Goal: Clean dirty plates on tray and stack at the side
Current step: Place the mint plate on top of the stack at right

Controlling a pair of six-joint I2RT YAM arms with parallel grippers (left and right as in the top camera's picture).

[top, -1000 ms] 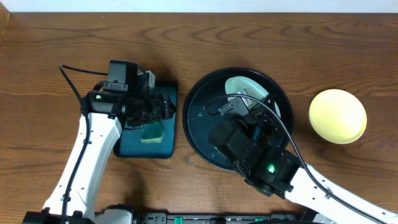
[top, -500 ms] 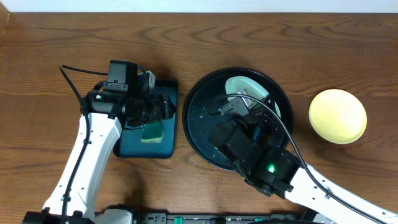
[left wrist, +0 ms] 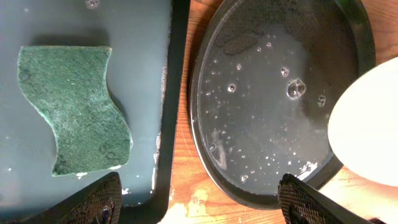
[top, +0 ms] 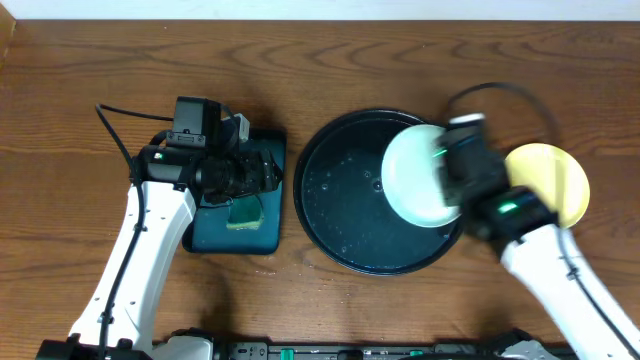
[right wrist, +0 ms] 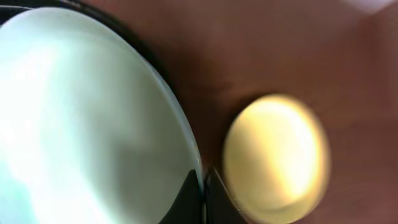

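Observation:
My right gripper moves over the yellow plate (top: 565, 180) (right wrist: 277, 158) next, clear of the tray, lowers and releases, since the plate lies below and to its right in the overhead view.
My right gripper (top: 458, 180) is shut on the rim of a pale cyan plate (top: 418, 175) and holds it over the right part of the black tray (top: 330, 215). The right wrist view shows the cyan plate (right wrist: 87, 118) pinched between my fingertips (right wrist: 202, 193), with the pale yellow plate (right wrist: 277, 158) beyond it. The yellow plate (top: 565, 180) lies on the wood tabletop right of the tray, partly under my right arm. My left gripper (left wrist: 199, 208) is open over the gap between the teal tray (left wrist: 93, 25) and the black tray (left wrist: 273, 99), which is wet. A second cyan plate is out of sight.
A green sponge (top: 244, 211) lies on the teal rectangular tray (top: 215, 235) left of the black tray; it also shows in the left wrist view (left wrist: 71, 109). The left arm (top: 150, 230) rests over that tray's left side.
My right arm has swung right, lifting the cyan plate from the tray's middle toward its right edge, near the yellow plate. The left arm has not moved.

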